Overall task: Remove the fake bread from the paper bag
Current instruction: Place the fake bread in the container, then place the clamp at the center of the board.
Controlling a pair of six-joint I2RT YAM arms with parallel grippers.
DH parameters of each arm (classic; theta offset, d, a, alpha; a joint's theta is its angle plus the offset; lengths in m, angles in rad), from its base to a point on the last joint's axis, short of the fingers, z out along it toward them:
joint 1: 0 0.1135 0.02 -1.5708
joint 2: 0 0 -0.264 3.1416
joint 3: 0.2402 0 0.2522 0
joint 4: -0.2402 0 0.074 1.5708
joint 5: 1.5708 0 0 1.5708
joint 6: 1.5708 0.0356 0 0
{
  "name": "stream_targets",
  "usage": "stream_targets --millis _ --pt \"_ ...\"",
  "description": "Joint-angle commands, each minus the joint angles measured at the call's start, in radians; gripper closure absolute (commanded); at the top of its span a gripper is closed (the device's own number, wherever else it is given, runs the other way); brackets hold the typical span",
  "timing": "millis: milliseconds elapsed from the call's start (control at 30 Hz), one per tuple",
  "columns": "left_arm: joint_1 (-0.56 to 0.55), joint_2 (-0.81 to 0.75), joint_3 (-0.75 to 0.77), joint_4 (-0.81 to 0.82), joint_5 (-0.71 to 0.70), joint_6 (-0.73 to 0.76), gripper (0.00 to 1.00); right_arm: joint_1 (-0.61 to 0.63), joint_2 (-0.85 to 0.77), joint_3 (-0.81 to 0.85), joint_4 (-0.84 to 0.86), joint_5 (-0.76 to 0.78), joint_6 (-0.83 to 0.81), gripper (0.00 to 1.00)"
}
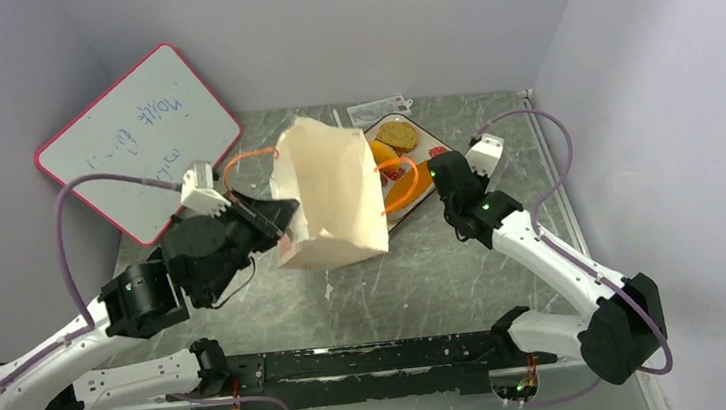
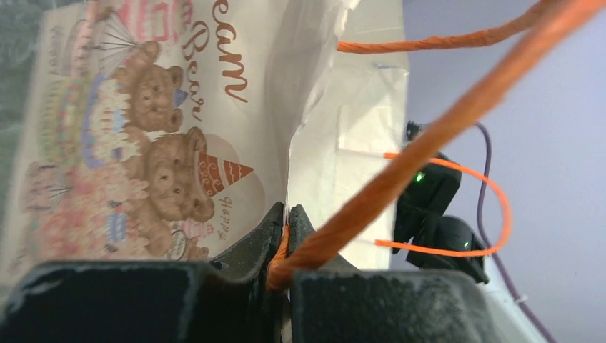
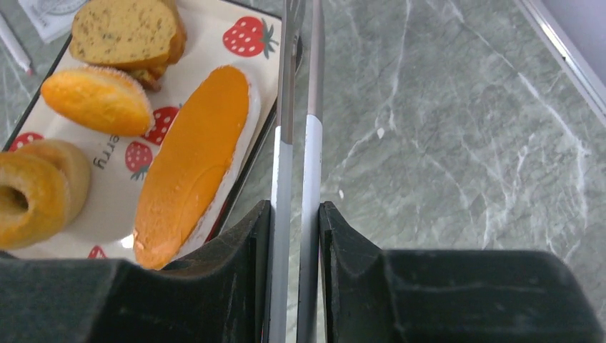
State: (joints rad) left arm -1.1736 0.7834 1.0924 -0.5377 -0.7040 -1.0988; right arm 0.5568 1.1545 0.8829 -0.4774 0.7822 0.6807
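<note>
The bread lies out already, so next I will move my right gripper down away from the long orange loaf (image 3: 193, 161) to the bare tabletop beside the tray and release the tongs.
The cream paper bag (image 1: 333, 193) hangs from my left gripper above mid-table; its bear-print face shows in the left wrist view (image 2: 143, 143). My left gripper (image 1: 278, 215) (image 2: 287, 214) is shut on the bag's top edge together with an orange cord handle (image 2: 429, 143). The fake bread lies on the strawberry-print tray (image 3: 214, 25) right of the bag: doughnut (image 3: 28, 196), orange oval bun (image 3: 96, 100), rough tan bun (image 3: 128, 28), long orange loaf (image 3: 193, 161). My right gripper (image 1: 436, 173) (image 3: 294, 211) is shut on metal tongs (image 3: 300, 107) beside the tray. The bag's inside is in view.
A pink-framed whiteboard (image 1: 136, 136) leans at the back left. A small clear packet (image 1: 380, 110) lies behind the tray. Walls close in at the back and right. The right arm (image 2: 429, 207) shows beyond the bag.
</note>
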Motion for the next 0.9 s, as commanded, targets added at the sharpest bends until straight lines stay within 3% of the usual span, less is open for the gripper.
stream_targets --millis 0,200,433,533,633,867 --pt "0.146 0.031 0.118 0.006 0.078 0.049 0.93 -0.09 0.025 0.005 0.095 -0.046 -0.079 0.7" --pt "0.408 0.151 0.229 0.068 0.257 0.112 0.93 -0.17 0.07 -0.007 0.162 -0.104 -0.118 0.69" --pt "0.955 0.292 0.26 0.217 0.873 0.136 0.93 -0.29 0.148 0.001 0.246 -0.174 -0.154 0.69" --pt "1.121 0.302 0.215 0.287 1.056 0.105 0.93 -0.33 0.187 0.016 0.268 -0.194 -0.162 0.69" --pt "1.201 0.302 0.173 0.344 1.184 0.079 0.93 -0.345 0.21 0.016 0.303 -0.212 -0.172 0.69" --pt "1.225 0.245 0.03 0.452 1.339 0.0 0.93 -0.37 0.252 -0.003 0.347 -0.215 -0.19 0.69"
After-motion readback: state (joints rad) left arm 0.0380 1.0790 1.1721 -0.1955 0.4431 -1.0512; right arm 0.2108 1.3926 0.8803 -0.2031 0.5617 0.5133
